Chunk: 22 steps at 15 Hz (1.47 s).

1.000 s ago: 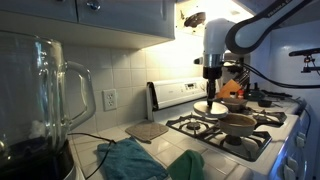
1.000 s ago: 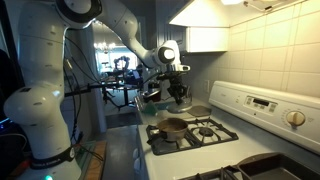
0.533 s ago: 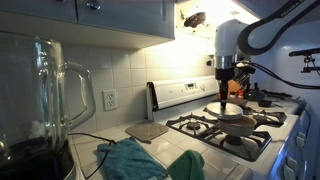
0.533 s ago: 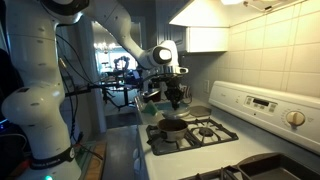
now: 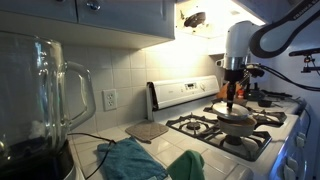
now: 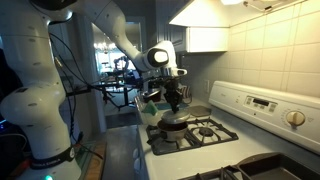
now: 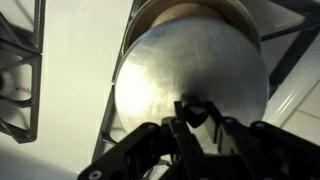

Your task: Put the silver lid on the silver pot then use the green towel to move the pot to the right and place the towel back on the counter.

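Observation:
The rim of the pot [image 5: 238, 124] shows past the lid, so I'll shift to that uncovered side next, then lower the lid.
My gripper [image 5: 234, 97] is shut on the knob of the silver lid [image 5: 235, 110] and holds it over the silver pot [image 5: 238, 124] on the stove's front burner. In the wrist view the lid [image 7: 190, 70] covers the middle of the frame, with the fingers [image 7: 212, 125] pinching its dark knob and the pot's rim [image 7: 185, 10] showing just beyond. In an exterior view the gripper [image 6: 172, 104] stands over the pot [image 6: 173, 126]. The green towel [image 5: 140, 160] lies crumpled on the counter left of the stove.
A glass blender jug [image 5: 38, 110] stands close in the foreground. A tan trivet [image 5: 147, 130] lies on the counter by the stove. The stove's back panel [image 6: 262, 103] and black grates [image 5: 200, 126] surround the pot. Cabinets hang above.
My gripper has carried the lid across, keeping it level, until it is over the pot.

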Motion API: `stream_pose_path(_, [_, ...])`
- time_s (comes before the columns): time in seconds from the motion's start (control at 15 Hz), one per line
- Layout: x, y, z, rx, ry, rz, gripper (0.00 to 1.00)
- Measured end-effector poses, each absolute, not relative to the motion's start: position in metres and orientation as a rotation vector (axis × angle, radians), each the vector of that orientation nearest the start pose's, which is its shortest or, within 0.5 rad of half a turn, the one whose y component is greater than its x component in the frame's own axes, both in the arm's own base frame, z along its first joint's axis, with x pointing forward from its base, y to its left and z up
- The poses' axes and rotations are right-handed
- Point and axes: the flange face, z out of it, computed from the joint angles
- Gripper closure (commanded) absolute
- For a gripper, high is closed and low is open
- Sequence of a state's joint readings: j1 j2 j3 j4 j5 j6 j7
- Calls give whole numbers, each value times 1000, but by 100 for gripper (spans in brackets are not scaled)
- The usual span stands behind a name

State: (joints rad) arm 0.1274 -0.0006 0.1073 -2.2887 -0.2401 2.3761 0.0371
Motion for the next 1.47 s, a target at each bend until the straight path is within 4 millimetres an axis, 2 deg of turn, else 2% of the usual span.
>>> stream_pose_path(0.4, [505, 104, 350, -3240, -550, -194, 94])
stream_pose_path(1.47, [496, 107, 338, -3231, -543, -146, 94])
